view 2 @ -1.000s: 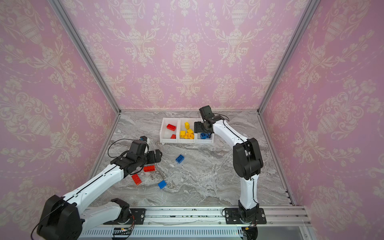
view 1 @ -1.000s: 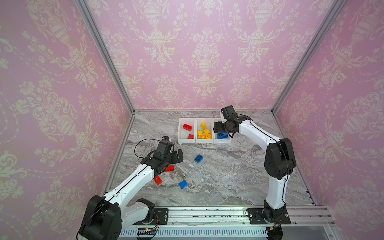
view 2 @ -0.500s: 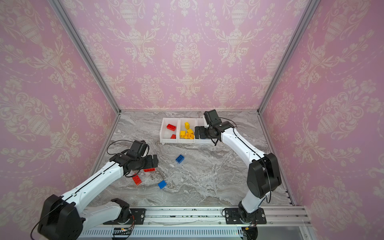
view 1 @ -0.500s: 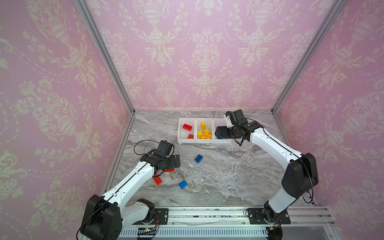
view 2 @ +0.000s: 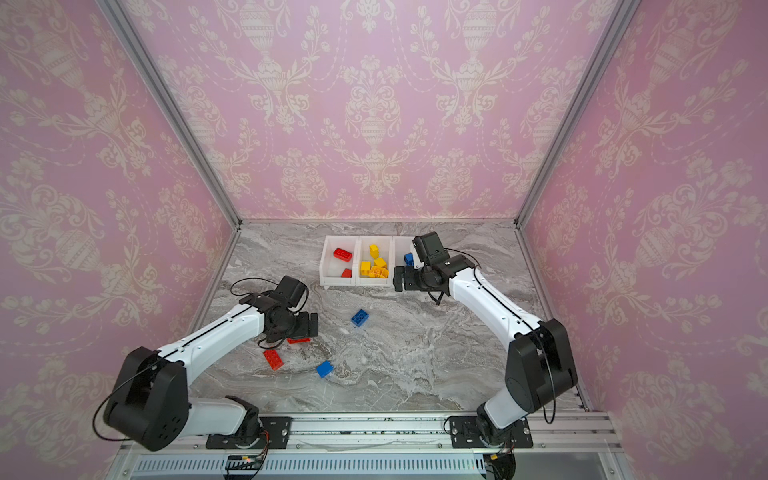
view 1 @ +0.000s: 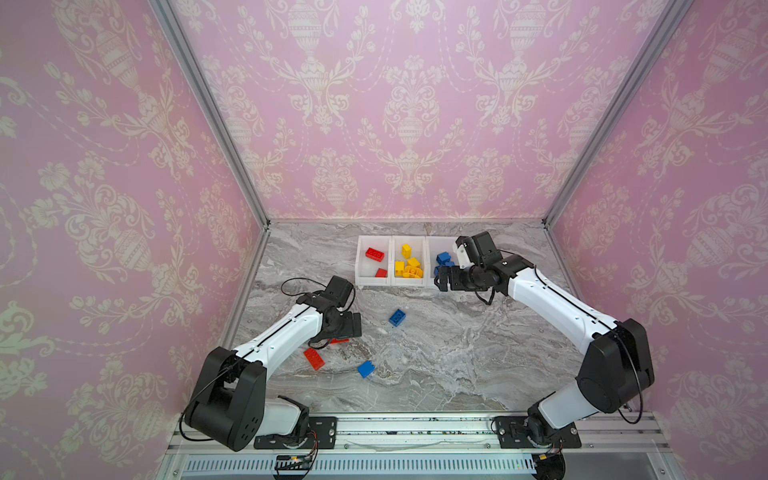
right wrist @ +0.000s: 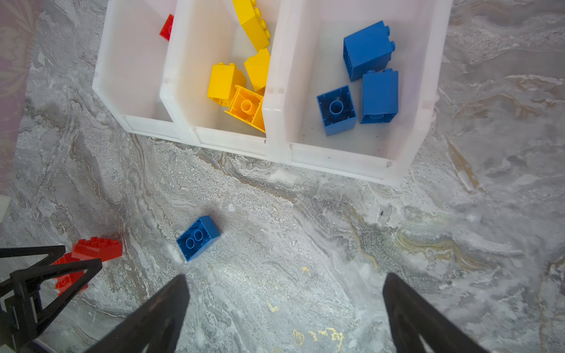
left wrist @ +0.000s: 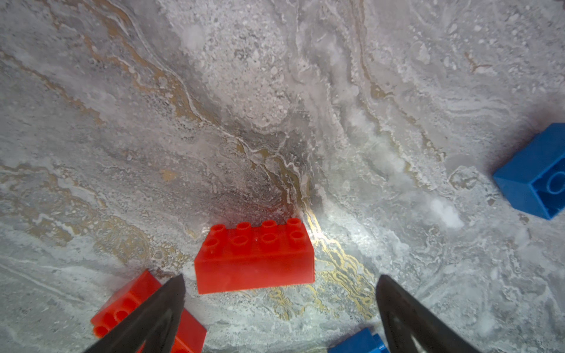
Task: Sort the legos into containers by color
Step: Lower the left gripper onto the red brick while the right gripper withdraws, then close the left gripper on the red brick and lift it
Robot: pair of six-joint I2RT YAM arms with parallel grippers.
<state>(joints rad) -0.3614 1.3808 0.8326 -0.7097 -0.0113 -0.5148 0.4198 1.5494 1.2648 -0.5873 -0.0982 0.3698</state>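
My left gripper comes down over the brick next and closes on its short ends. The short ends of the studded red brick [view 1: 340,340] already face the gripper's open fingers.
Three joined white containers [view 1: 390,284] [right wrist: 275,91] stand at the back: red legos [view 1: 374,254] in the left bin, several yellow ones [right wrist: 226,81] in the middle, three blue ones [right wrist: 368,50] in the right. On the marble lie loose legos: a blue brick [view 1: 397,317] [right wrist: 198,238], another blue one [view 1: 365,368], and two red bricks [view 1: 313,358] [left wrist: 255,259]. My left gripper [view 1: 356,325] [left wrist: 280,279] is open, low over the studded red brick just ahead of its fingers. My right gripper [view 1: 441,279] [right wrist: 284,276] is open and empty, at the front edge of the blue bin.
Pink patterned walls with aluminium posts [view 1: 257,208] close in the left, back and right. A metal rail [view 1: 415,428] holding both arm bases runs along the front. A black cable [view 1: 299,282] loops from the left wrist. The left arm's fingers [right wrist: 46,275] show in the right wrist view.
My right gripper drew back from over the blue bin to its front edge and finished opening. My left gripper shifted slightly nearer and lower over the red brick.
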